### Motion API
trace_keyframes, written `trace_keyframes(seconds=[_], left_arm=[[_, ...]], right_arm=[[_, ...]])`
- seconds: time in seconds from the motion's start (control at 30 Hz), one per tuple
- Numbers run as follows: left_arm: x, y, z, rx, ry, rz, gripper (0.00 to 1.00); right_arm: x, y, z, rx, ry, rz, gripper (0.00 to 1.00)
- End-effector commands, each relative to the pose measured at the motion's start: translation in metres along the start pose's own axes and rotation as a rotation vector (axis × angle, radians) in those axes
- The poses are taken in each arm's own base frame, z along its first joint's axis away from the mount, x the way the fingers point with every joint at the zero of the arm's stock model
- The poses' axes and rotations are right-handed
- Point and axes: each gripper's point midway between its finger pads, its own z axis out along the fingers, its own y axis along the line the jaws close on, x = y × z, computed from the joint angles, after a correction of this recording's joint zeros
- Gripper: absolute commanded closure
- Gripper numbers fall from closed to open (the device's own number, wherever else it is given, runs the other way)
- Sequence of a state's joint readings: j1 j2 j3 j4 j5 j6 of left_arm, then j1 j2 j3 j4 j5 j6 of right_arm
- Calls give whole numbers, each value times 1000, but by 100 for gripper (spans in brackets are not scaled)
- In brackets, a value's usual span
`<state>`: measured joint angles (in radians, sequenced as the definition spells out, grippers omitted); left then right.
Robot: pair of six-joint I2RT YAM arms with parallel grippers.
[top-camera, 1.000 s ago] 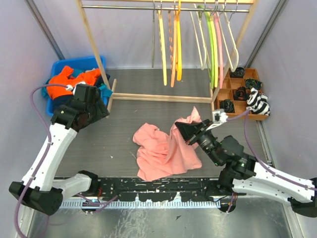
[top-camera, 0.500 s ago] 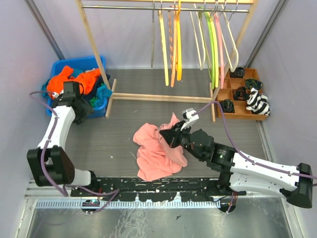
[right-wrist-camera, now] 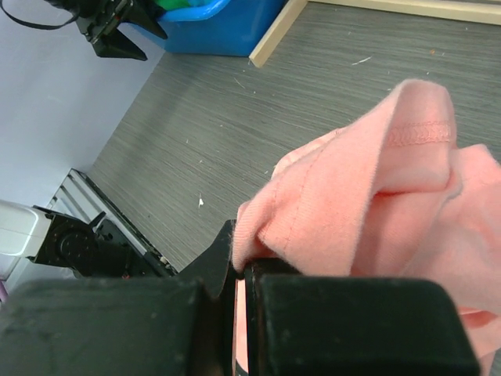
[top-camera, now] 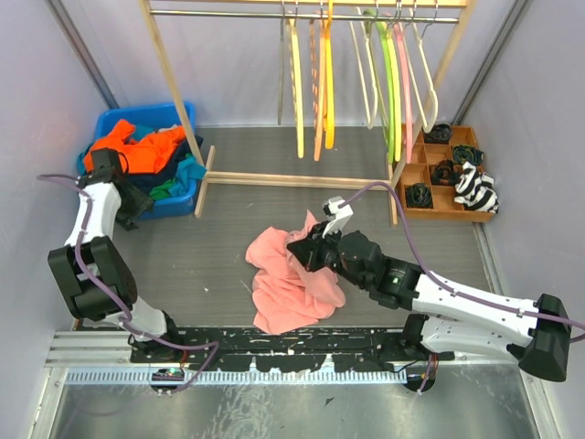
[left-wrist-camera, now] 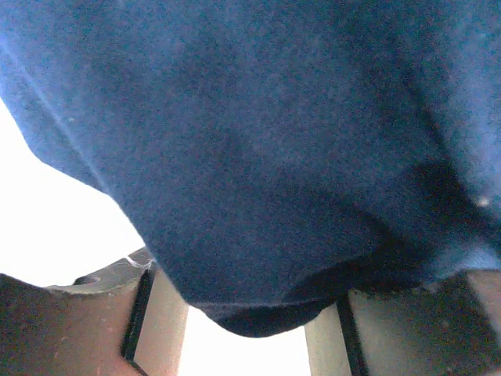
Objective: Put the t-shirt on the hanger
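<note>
The fold of the crumpled t-shirt (top-camera: pixel 288 279) goes up toward the wooden tray in my right gripper next. Then it comes partway down for release above the tabletop, still higher than it is now.
The salmon-pink t-shirt (top-camera: pixel 288 279) lies crumpled on the table's middle. My right gripper (top-camera: pixel 304 249) is shut on a fold of its hemmed edge (right-wrist-camera: pixel 344 196) and holds that fold lifted off the table; the pinch shows at the right gripper (right-wrist-camera: pixel 241 265) fingertips. The hanger (top-camera: pixel 431 87), thin and pale cream, hangs on the rail at the back right, with a similar one (top-camera: pixel 368 73) left of it. My left gripper (top-camera: pixel 126 203) sits at the blue bin's left side. In the left wrist view navy cloth (left-wrist-camera: pixel 258 157) fills the picture and droops between the parted fingers (left-wrist-camera: pixel 166 325).
A blue bin (top-camera: pixel 178 206) at back left holds orange (top-camera: pixel 137 151), navy and teal garments. The wooden rack's base bar (top-camera: pixel 292 180) crosses the table behind the t-shirt. Yellow, orange, green and pink hangers hang on the rail. A wooden compartment tray (top-camera: pixel 448 174) of rolled socks stands at the right.
The right gripper has carried the t-shirt fold left toward the table's middle. The left arm has swung back and left along the bin, its jaws narrowing.
</note>
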<state>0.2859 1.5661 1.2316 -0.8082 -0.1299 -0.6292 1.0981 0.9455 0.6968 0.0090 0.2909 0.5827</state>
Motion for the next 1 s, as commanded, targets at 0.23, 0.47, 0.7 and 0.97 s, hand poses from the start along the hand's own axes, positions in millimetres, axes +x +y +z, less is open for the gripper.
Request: trace_keyframes(seconds=[0.23, 0.47, 0.7, 0.97], left_arm=[[7, -29, -89, 282, -121, 39, 32], [78, -40, -131, 381, -97, 202, 29], [132, -29, -148, 451, -42, 301, 28], [206, -34, -136, 477, 57, 447, 27]], right_arm=[[-19, -11, 0, -6, -4, 84, 99], [-59, 3, -9, -33, -70, 99, 99], [-94, 17, -36, -74, -163, 137, 99], [-131, 9, -79, -33, -307, 185, 99]])
